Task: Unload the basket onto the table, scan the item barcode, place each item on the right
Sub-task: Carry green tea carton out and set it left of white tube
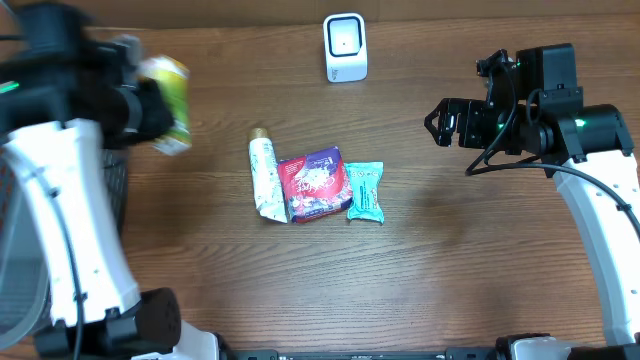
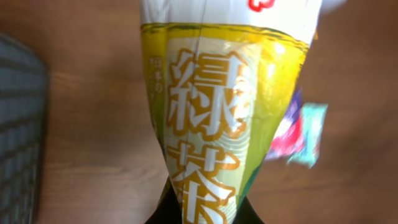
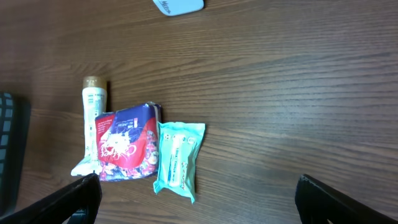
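My left gripper goes down and to the right in the overhead view next and releases the packet on the tabletop beside the white tube, since that spot is bare.
My left gripper is shut on a yellow-green tea packet, held in the air at the far left of the table. In the left wrist view the packet fills the frame, pinched between the dark fingers. No barcode shows on the side facing me. The white scanner stands at the table's back middle, well to the right of the packet; its edge shows as the scanner in the right wrist view. My right gripper hovers open and holds nothing at the right, seen as the right gripper.
Three items lie mid-table: a white tube, a red and purple packet and a teal tissue pack. A dark mesh basket stands at the left edge, under my left arm.
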`<state>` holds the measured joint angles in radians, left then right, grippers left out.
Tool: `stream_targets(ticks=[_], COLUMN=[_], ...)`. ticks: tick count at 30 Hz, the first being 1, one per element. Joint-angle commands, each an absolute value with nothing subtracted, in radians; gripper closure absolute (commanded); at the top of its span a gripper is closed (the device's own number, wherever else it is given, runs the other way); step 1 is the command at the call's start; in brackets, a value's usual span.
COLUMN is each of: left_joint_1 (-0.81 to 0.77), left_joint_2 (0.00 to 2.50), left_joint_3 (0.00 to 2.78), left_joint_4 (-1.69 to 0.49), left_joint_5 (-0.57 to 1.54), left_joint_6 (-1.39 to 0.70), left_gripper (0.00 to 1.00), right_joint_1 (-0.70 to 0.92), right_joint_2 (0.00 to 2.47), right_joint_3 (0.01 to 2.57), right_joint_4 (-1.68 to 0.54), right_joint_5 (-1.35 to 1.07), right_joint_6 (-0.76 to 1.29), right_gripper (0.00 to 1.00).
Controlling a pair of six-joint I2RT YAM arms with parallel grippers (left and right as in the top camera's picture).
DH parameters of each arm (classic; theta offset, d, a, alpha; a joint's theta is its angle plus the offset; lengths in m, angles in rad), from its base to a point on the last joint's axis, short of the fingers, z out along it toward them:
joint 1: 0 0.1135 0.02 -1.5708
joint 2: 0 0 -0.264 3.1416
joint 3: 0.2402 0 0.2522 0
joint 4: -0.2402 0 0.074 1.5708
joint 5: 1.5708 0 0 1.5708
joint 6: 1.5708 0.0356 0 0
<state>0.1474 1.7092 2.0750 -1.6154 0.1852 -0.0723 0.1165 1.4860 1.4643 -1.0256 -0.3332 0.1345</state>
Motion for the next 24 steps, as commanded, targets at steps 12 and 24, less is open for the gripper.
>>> stream_targets(ticks=[12,24], left_joint_1=[-0.003,-0.097], left_joint_2=[1.700,1.700], left_joint_3=[1.272,0.969], left_joint_4=[-1.060,-0.603], left_joint_5=[0.074,0.109], left_joint_6=[-0.297,-0.306], left_gripper=[0.96,0.95], right_joint_1=[0.111,0.111], right_joint_2=[1.484,1.484], right_joint_3=[1.492,1.492], right_joint_4=[-1.024,-1.023], right_joint_5=[-0.331,-0.331], right_joint_6=[0.131,0.131], right_gripper=[0.00,0.00])
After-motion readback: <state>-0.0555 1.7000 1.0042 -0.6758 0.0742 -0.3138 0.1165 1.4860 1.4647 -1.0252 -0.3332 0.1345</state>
